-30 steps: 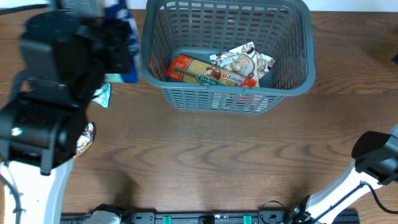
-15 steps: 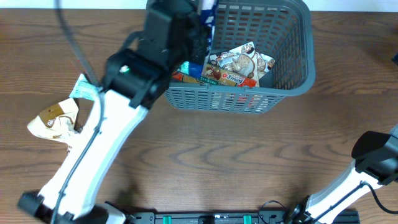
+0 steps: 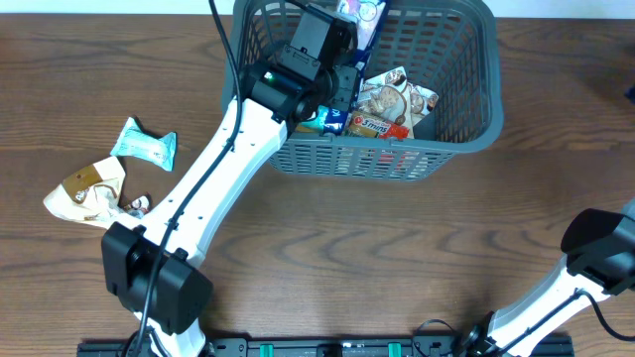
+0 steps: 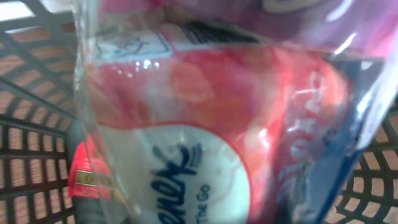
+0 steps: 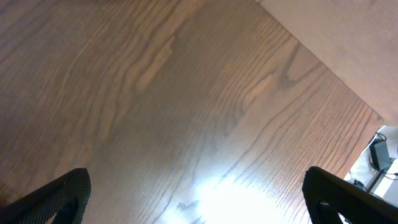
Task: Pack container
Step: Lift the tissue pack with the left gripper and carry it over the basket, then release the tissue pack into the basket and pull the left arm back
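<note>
The left gripper will lower further into the basket next and then open to release the tissue pack above the red-orange packet (image 4: 84,177), since the basket's slotted sides are already on either side of the tissue pack.
The dark grey slotted basket (image 3: 349,159) stands at the back centre of the table. My left gripper (image 3: 347,45) is over its left half, shut on a clear-wrapped pink and purple Kleenex tissue pack (image 4: 205,118), whose top end shows in the overhead view (image 3: 360,14). The pack fills the left wrist view and hides the fingers. In the basket lie a white and brown snack packet (image 3: 393,99) and a red-orange packet (image 4: 84,177), mostly hidden by my arm. My right gripper (image 5: 199,199) is open above bare wood, far from the basket.
A teal packet (image 3: 145,145), a beige and brown packet (image 3: 87,188) and a small wrapped piece (image 3: 139,205) lie on the table's left side. My right arm's base (image 3: 600,248) is at the lower right. The table's far edge shows in the right wrist view (image 5: 323,62).
My left arm swung from the table's left side to over the basket, carrying the tissue pack. The packets on the left are now uncovered. The right arm has not moved.
</note>
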Motion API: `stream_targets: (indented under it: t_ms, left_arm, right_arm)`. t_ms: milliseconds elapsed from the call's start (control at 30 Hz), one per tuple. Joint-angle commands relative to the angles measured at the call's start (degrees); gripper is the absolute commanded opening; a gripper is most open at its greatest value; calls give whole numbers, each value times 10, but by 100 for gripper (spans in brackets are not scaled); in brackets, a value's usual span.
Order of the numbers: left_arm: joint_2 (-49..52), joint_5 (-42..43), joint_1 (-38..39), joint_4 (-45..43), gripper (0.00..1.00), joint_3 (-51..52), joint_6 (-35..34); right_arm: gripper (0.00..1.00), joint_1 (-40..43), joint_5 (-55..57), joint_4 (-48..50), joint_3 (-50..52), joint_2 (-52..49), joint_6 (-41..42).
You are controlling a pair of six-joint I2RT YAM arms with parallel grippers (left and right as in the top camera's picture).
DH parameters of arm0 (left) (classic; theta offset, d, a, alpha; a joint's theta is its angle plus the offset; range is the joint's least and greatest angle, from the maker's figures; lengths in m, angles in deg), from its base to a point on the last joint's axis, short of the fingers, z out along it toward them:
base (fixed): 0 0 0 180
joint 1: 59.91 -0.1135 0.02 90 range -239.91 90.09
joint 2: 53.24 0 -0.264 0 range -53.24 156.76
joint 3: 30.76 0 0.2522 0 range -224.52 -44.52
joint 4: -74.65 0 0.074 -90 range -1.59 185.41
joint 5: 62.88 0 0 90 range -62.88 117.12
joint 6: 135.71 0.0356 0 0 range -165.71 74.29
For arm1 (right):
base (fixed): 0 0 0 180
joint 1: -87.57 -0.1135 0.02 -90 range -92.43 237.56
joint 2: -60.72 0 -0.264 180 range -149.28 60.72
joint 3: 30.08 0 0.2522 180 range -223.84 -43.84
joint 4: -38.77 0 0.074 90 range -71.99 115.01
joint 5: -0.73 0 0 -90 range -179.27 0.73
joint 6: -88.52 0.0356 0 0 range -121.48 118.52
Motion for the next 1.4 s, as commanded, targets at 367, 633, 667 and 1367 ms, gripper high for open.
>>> stream_targets:
  t_ms: [367, 633, 667, 1367]
  left_arm:
    - [14, 60, 2, 16, 6, -5, 57]
    - [60, 66, 2, 34, 6, -5, 57]
    - [64, 66, 2, 36, 12, -5, 57]
    - [54, 65, 2, 29, 92, -6, 60]
  right_arm:
    - [99, 3, 2, 0, 2, 8, 8]
    - [99, 3, 2, 0, 2, 8, 8]
    - [99, 3, 2, 0, 2, 8, 8]
    - [99, 3, 2, 0, 2, 8, 8]
